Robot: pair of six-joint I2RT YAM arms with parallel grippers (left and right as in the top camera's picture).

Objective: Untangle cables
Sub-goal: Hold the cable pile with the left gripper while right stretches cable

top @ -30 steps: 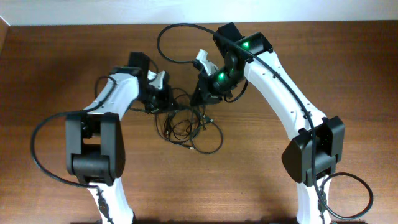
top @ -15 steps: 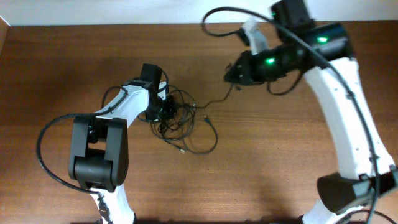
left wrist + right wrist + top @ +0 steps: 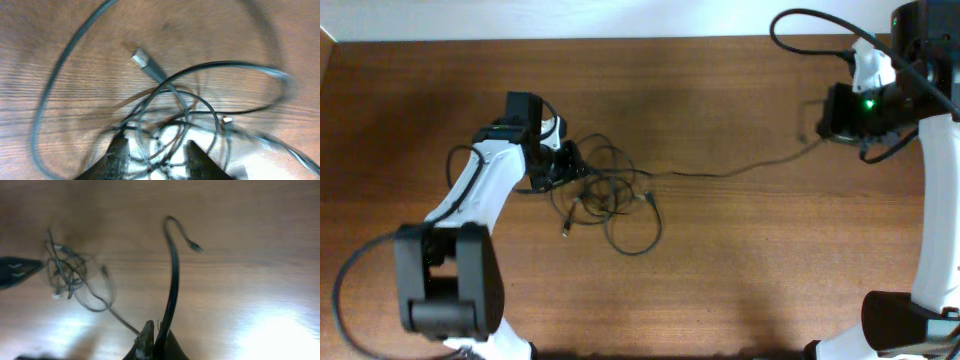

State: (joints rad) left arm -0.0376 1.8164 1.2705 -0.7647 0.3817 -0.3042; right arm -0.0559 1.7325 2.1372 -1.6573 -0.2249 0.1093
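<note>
The tabletop past my right gripper, away from the bundle (image 3: 70,272), is bare, so I need to pull the cable farther to the right in the overhead view and let go of it there.
The cables (image 3: 605,195) lie as a knotted bundle of thin black loops left of the table's middle. My left gripper (image 3: 560,168) is at the bundle's left edge. In the left wrist view its jaws (image 3: 157,155) are apart, with several strands (image 3: 175,115) between them and a silvery plug (image 3: 142,59) ahead. My right gripper (image 3: 823,122) is far to the right, shut on one cable (image 3: 730,174) that stretches back to the bundle. In the right wrist view the jaws (image 3: 157,340) pinch this cable (image 3: 172,280), its free end curls upward, and the bundle (image 3: 70,272) lies far left.
The brown wooden table (image 3: 720,270) ends at a pale wall along the back. Thick black robot cables loop near the right arm (image 3: 800,20) and beside the left arm's base (image 3: 350,270). My left gripper's tip shows at the left edge of the right wrist view (image 3: 15,270).
My right gripper has swung far to the right with one cable, drawing it out of the bundle into a long line. My left gripper has shifted a little left at the bundle.
</note>
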